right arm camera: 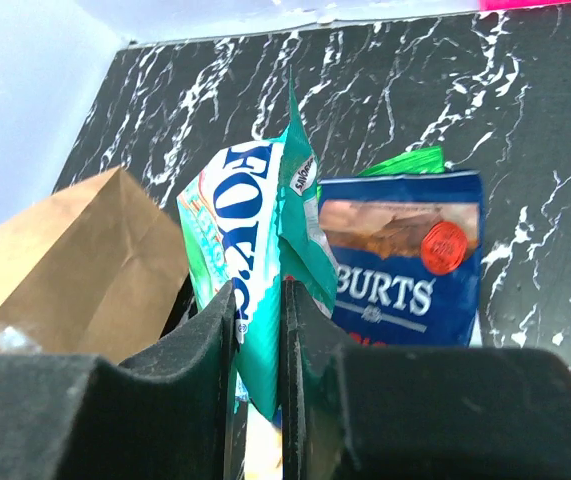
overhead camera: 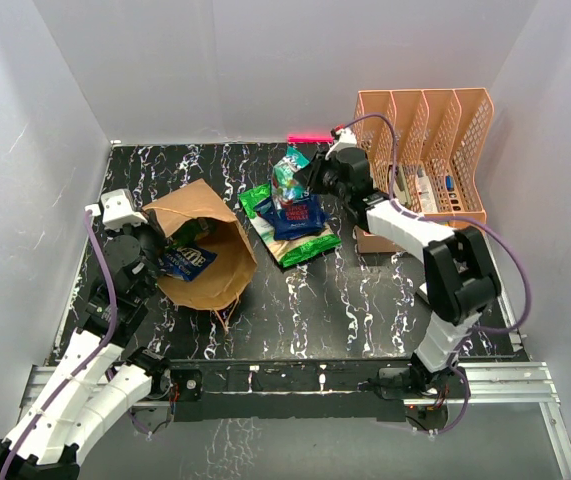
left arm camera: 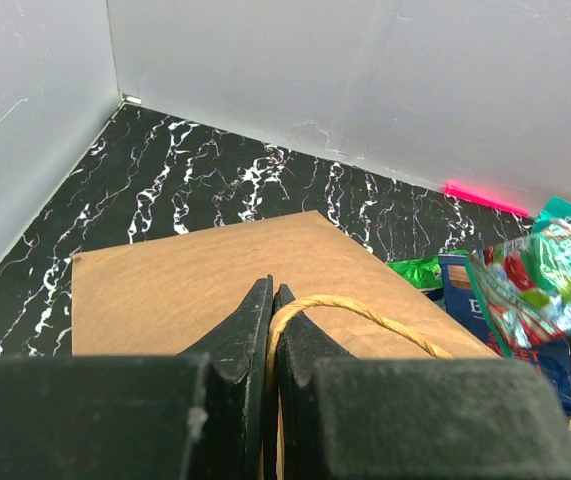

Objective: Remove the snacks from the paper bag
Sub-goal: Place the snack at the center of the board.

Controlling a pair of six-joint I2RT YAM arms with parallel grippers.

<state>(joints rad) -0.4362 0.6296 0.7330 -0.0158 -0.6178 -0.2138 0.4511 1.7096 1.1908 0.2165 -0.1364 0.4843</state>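
Observation:
Next, my right gripper lowers the teal Fox's packet onto the blue Burts packet [right arm camera: 401, 262].
The brown paper bag [overhead camera: 205, 250] lies on its side at the left, mouth toward my left arm; a blue packet [overhead camera: 187, 263] and a green one show in the mouth. My left gripper [overhead camera: 143, 250] is shut on the bag's twisted paper handle [left arm camera: 365, 312], over the bag's flat side [left arm camera: 195, 290]. My right gripper [overhead camera: 310, 182] is shut on a teal Fox's packet [right arm camera: 255, 260] and holds it above a blue Burts packet [right arm camera: 405, 265], which lies on a large green chips bag [overhead camera: 290, 235]. The teal packet also shows in the left wrist view [left arm camera: 540, 275].
A peach mesh file organiser [overhead camera: 430, 150] stands at the back right, close behind my right arm. A pink strip [overhead camera: 308, 137] lies against the back wall. White walls close the black marbled table [overhead camera: 365, 300] on three sides.

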